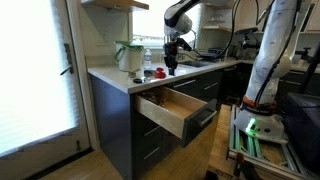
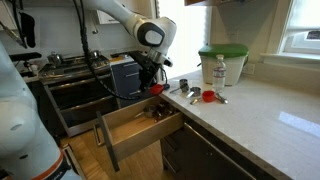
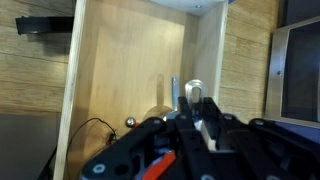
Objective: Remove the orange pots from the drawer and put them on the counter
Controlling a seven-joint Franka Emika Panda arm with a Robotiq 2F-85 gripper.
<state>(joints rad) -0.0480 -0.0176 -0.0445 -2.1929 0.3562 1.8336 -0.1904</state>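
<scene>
My gripper moves across the counter edge next, lowers onto the counter [image 2: 222,103] beside the orange pot that already sits there and releases.
The drawer [image 2: 128,131] stands open below the counter [image 2: 262,118]; it also shows in an exterior view [image 1: 178,112] and fills the wrist view [image 3: 120,70]. My gripper [image 2: 155,84] hangs over the drawer's back end by the counter edge, also seen in an exterior view [image 1: 170,64]. Its fingers [image 3: 195,112] look shut, with an orange pot [image 2: 157,89] at the tips; an orange-red piece [image 3: 152,166] shows beside the fingers. Another orange pot [image 2: 208,97] sits on the counter, seen also in an exterior view [image 1: 159,73].
A green-and-white bin [image 2: 223,62] and a clear bottle [image 2: 220,70] stand at the counter's back. Small metal pieces [image 2: 184,88] lie near the pot. In the drawer lie a small metal ball [image 3: 128,122], a thin black wire [image 3: 88,130] and a metal utensil [image 3: 176,92].
</scene>
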